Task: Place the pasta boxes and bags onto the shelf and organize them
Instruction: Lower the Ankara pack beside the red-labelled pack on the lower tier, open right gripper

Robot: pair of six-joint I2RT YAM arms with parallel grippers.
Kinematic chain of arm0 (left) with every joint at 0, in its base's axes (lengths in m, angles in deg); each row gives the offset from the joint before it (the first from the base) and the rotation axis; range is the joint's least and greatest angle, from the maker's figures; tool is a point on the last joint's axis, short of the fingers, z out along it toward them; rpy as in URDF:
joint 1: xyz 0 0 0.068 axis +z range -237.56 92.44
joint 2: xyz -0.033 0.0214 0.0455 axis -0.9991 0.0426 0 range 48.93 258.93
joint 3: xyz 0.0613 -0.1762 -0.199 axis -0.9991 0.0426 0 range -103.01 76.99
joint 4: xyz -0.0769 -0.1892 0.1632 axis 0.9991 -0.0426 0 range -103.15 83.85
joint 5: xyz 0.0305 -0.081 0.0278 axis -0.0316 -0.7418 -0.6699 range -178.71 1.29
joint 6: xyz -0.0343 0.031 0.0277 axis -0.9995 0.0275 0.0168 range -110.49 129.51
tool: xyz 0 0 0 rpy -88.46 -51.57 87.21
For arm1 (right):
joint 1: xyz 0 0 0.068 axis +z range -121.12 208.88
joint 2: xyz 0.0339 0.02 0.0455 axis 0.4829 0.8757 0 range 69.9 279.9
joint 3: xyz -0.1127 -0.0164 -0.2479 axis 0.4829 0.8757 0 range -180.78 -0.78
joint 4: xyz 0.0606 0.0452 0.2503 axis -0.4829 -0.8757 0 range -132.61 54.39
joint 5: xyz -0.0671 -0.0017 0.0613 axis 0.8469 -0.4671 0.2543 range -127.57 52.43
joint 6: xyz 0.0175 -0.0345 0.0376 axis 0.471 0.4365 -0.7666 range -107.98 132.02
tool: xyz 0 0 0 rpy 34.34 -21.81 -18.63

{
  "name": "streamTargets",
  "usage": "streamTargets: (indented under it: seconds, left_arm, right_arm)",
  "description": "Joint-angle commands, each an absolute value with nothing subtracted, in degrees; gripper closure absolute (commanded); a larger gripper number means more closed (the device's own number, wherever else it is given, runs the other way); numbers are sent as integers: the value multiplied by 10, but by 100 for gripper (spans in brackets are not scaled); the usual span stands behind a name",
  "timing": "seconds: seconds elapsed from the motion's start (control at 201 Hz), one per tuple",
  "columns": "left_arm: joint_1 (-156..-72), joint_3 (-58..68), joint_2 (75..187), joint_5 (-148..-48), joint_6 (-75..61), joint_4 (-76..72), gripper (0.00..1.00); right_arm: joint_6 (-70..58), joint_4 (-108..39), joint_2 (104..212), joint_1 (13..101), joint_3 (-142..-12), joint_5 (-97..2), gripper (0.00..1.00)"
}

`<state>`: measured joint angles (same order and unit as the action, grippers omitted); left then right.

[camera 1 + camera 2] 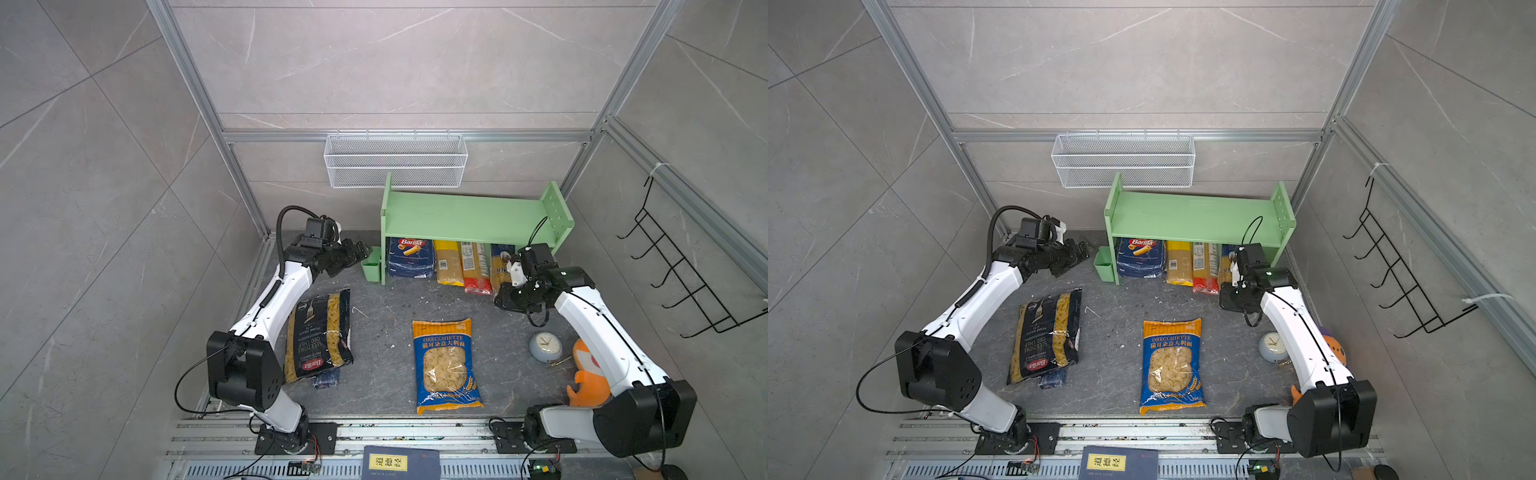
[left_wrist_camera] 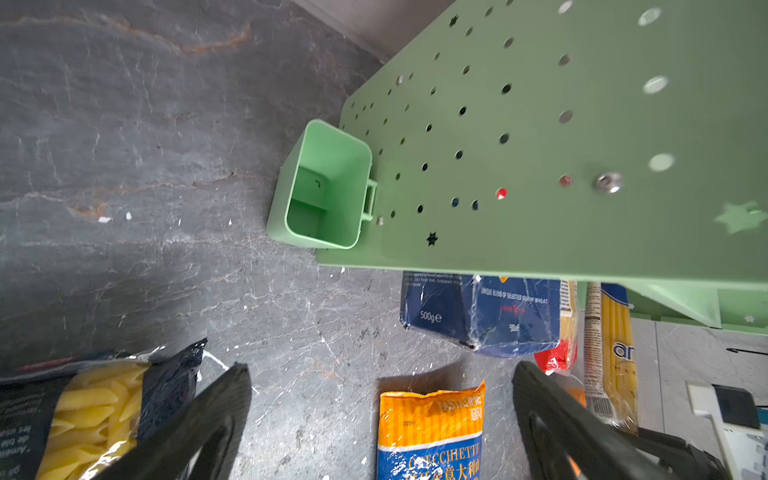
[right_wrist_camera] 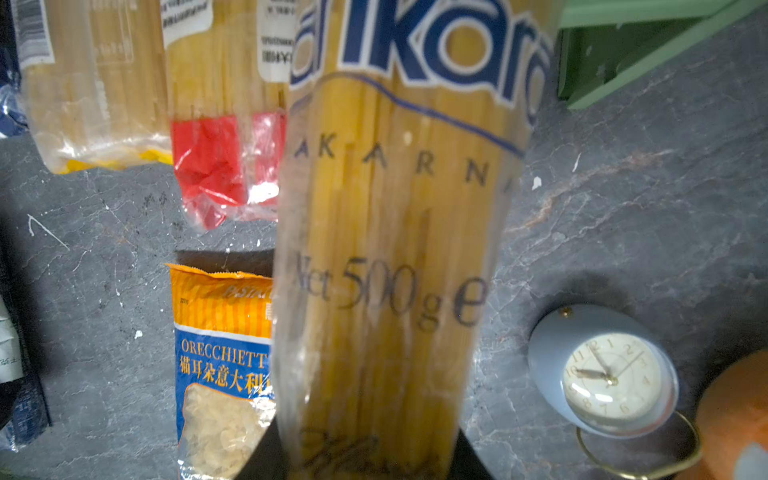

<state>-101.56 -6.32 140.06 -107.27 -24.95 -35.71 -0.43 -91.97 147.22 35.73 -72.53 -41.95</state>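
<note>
Next, my right gripper slides the clear spaghetti pack with blue lettering outward and down beneath the shelf's top board and releases it. Its near end juts past the red-ended pack.
The light green shelf (image 1: 473,216) stands at the back. Under its top board lie the blue Barilla box (image 1: 409,257), a yellow spaghetti pack (image 1: 448,264), a red-ended pack (image 1: 476,268) and a clear spaghetti pack (image 3: 395,228) with blue lettering. My right gripper (image 3: 370,457) is shut on that last pack's near end, beside the shelf's right panel. The black penne bag (image 1: 318,332) and the blue-orange orecchiette bag (image 1: 446,365) lie flat on the floor. My left gripper (image 2: 382,370) hangs open and empty, left of the shelf.
A small green cup (image 1: 371,264) hangs on the shelf's left panel, close to my left gripper. A white wire basket (image 1: 395,160) hangs behind the shelf. A clock (image 1: 545,347) and an orange plush toy (image 1: 588,374) sit by my right arm. A dark blue book (image 1: 399,463) lies in front.
</note>
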Motion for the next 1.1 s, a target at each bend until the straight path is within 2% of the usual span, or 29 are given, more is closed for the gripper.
streamTargets:
  seconds: [0.0, 0.324, 1.096]
  left_arm:
    - [-1014, -92, 1405, -1077, -230, -367, 0]
    - [-1007, -100, 1407, -1071, -226, -373, 0]
    - [-979, -122, 1417, -1095, -213, -382, 0]
  right_arm:
    - [27, -821, 1481, 351, -739, -424, 100]
    - [39, -797, 1533, 345, -767, -397, 100]
    - [47, -728, 1571, 325, -763, -367, 100]
